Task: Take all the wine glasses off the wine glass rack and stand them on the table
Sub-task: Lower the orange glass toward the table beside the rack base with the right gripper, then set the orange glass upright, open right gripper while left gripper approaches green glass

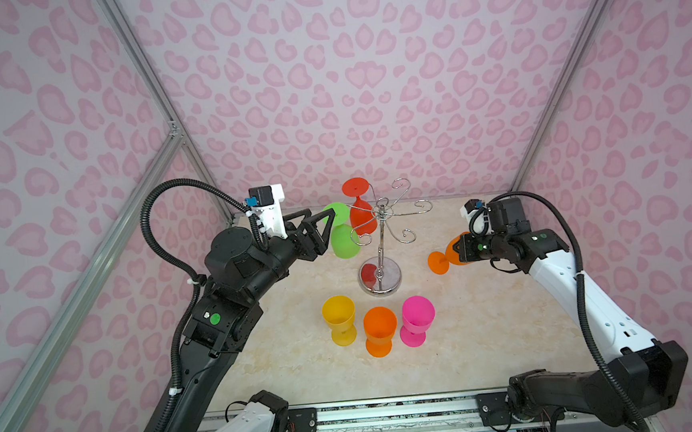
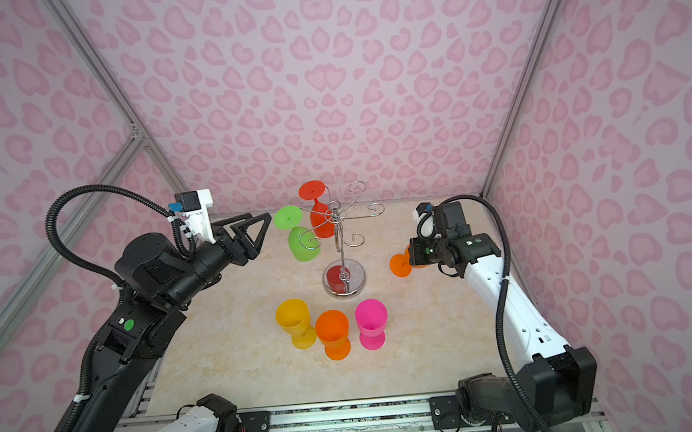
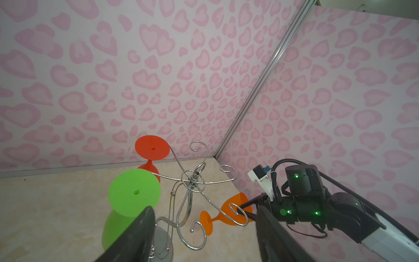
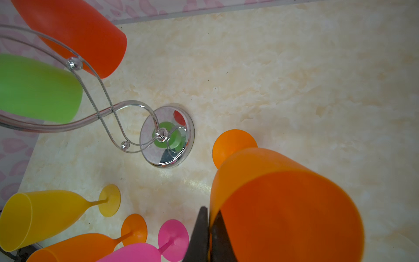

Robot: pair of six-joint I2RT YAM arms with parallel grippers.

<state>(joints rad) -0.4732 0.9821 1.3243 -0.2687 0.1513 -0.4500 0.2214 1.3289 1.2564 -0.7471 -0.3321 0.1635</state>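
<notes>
The tabletop [image 1: 437,299] beside the pink glass is free below and back from my right gripper. I next need to move it down and back to release the wine glass's rim.
The chrome wine glass rack [image 1: 379,244] [image 2: 341,246] [image 3: 192,179] stands mid-table on its mirrored base [image 4: 188,136]. Two glasses hang upside down from its hooks: a green wine glass [image 1: 344,242] [image 2: 302,247] [image 3: 133,192] [image 4: 34,88] and a red one [image 1: 361,220] [image 2: 320,223] [image 3: 152,148] [image 4: 79,34]. My left gripper [image 1: 328,230] [image 2: 263,234] [image 3: 205,208] is open just left of the green glass, apart from it. To the right of the rack, my right gripper [image 1: 461,248] [image 2: 411,254] [image 4: 209,211] is shut on the rim of an orange wine glass [image 1: 439,262] [image 2: 400,265] [image 3: 231,211] [image 4: 283,204] held sideways above the table.
Three glasses stand upright in front of the rack: yellow [image 1: 338,313], orange [image 1: 380,325] and pink [image 1: 418,314]. Pink patterned walls close in the back and both sides. A metal rail [image 1: 391,410] runs along the table's front edge.
</notes>
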